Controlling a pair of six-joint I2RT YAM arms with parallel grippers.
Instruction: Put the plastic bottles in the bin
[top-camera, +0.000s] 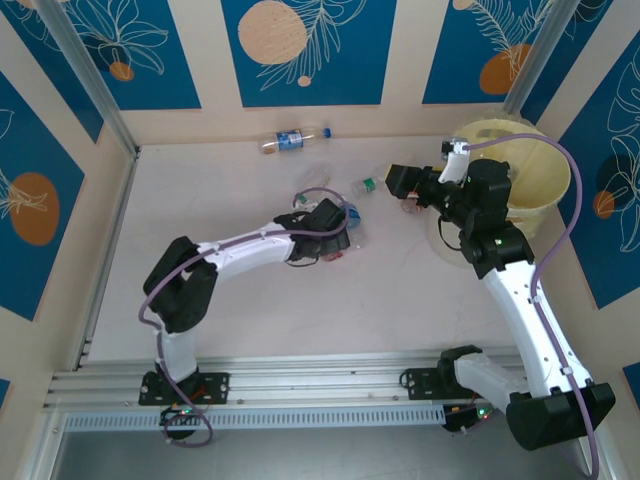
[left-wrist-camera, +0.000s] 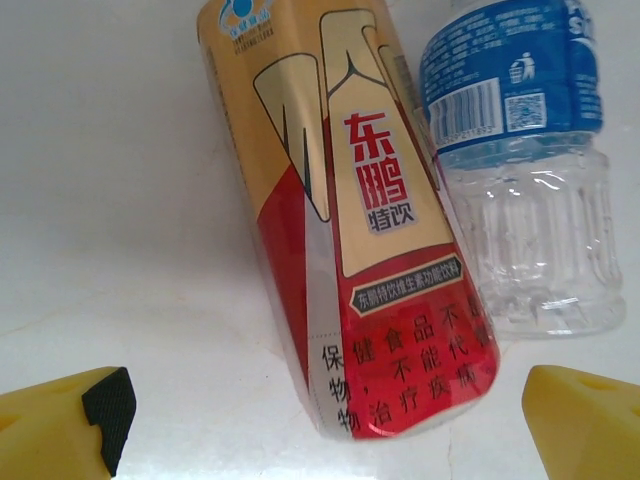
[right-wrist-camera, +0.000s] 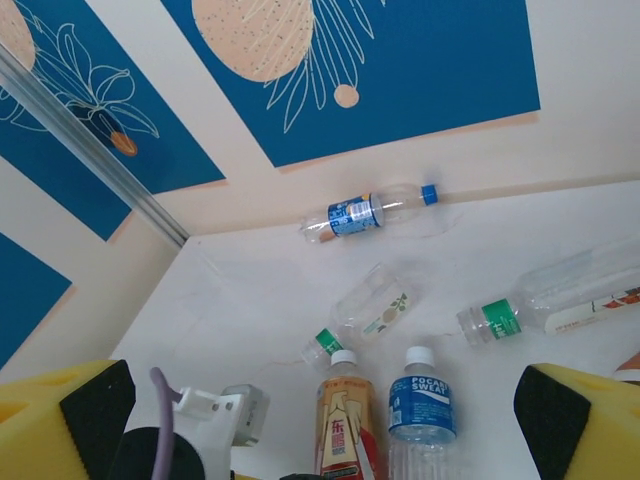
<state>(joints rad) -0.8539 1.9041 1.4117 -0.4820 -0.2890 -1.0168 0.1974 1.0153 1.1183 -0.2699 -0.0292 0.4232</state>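
Next, my left gripper turns in line with the gold bottle, which lies at an angle below it. The fingers then go down astride the red part of the gold bottle's label.
Two plastic bottles lie side by side mid-table: one with a gold-and-red label (left-wrist-camera: 350, 220) and one with a blue label (left-wrist-camera: 515, 130). My left gripper (left-wrist-camera: 325, 440) hangs open just over the gold bottle's base, a yellow finger on either side, holding nothing. From above, the left gripper (top-camera: 338, 235) covers most of both. My right gripper (top-camera: 400, 181) is open and empty, left of the pale-yellow bin (top-camera: 530, 160). It faces the gold bottle (right-wrist-camera: 345, 425), the blue-labelled bottle (right-wrist-camera: 420, 408), a clear green-capped bottle (right-wrist-camera: 365, 308) and a green-labelled one (right-wrist-camera: 545, 300).
Another blue-labelled bottle (top-camera: 290, 140) lies against the back wall, also seen by the right wrist as the blue-labelled bottle (right-wrist-camera: 370, 212). A green-capped bottle (top-camera: 366, 185) lies between the two grippers. Blue patterned walls close the table at the back and both sides.
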